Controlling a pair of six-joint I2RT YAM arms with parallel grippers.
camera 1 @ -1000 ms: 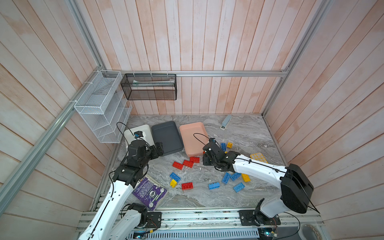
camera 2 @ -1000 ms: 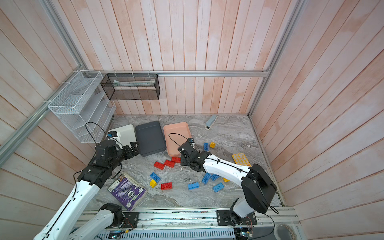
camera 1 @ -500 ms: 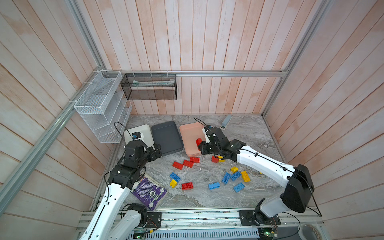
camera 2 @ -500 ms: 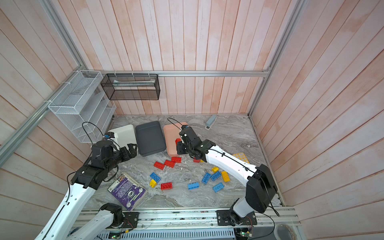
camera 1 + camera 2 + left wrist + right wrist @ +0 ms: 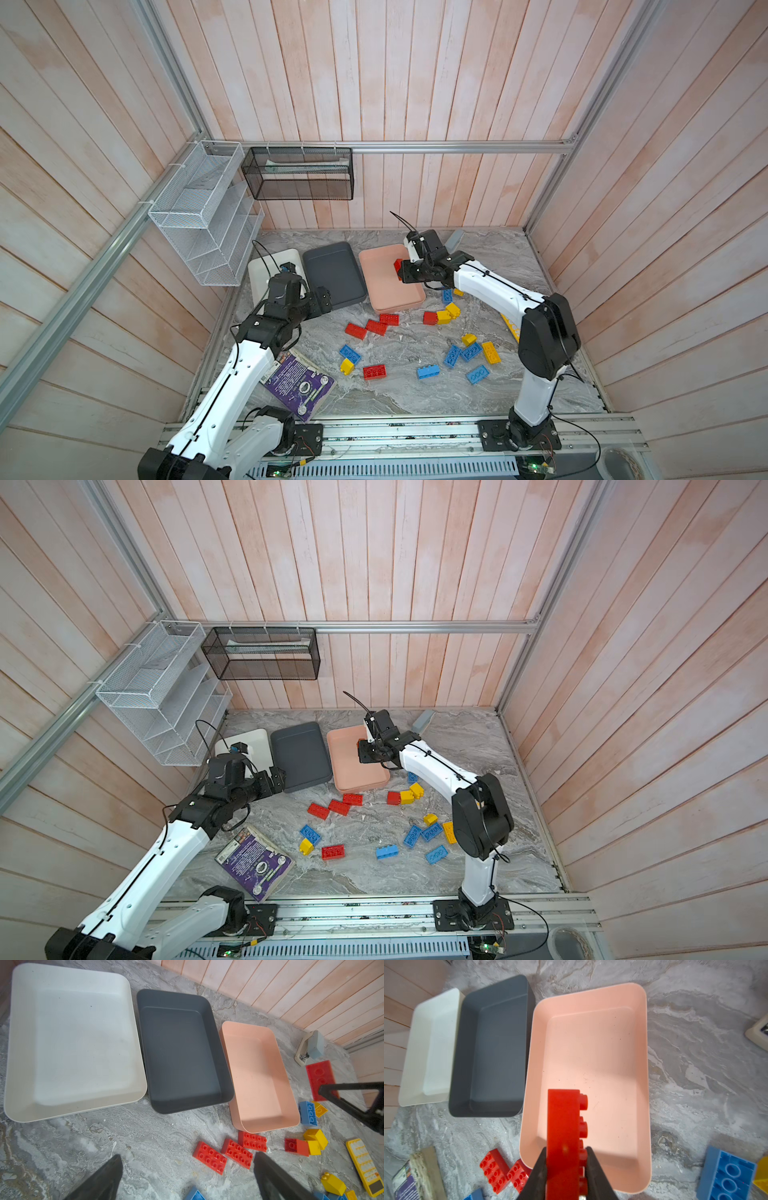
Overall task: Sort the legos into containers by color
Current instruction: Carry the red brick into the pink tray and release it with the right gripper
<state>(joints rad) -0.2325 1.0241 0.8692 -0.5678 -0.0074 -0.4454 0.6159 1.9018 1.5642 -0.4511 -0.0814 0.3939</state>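
Observation:
I need to lower the red lego (image 5: 563,1122) with my right gripper next, toward the bare bottom of the salmon pink container (image 5: 602,1115), and let it go inside the container's rim, because that bottom is below.
My right gripper (image 5: 565,1150) is shut on a red lego (image 5: 563,1122), held on edge with its studs to one side. In both top views it hangs over the salmon pink container (image 5: 374,266) (image 5: 345,754), whose floor is bare. The dark grey container (image 5: 332,270) and the white container (image 5: 266,266) beside it hold nothing. My left gripper (image 5: 326,299) (image 5: 187,1156) stands open above the table at the grey container's near corner, nothing between its fingers. Loose legos lie on the marble: red (image 5: 376,326), blue (image 5: 428,371) and yellow (image 5: 490,352).
A purple book (image 5: 299,380) lies at the front left. A yellow calculator (image 5: 364,1165) sits at the right, partly behind my right arm. A grey stapler (image 5: 455,237) rests near the back wall. A white mesh basket (image 5: 208,212) and a black one (image 5: 299,172) hang on the walls.
My right gripper has carried the red lego from the middle of the table back and up over the pink container. The left arm has shifted only slightly.

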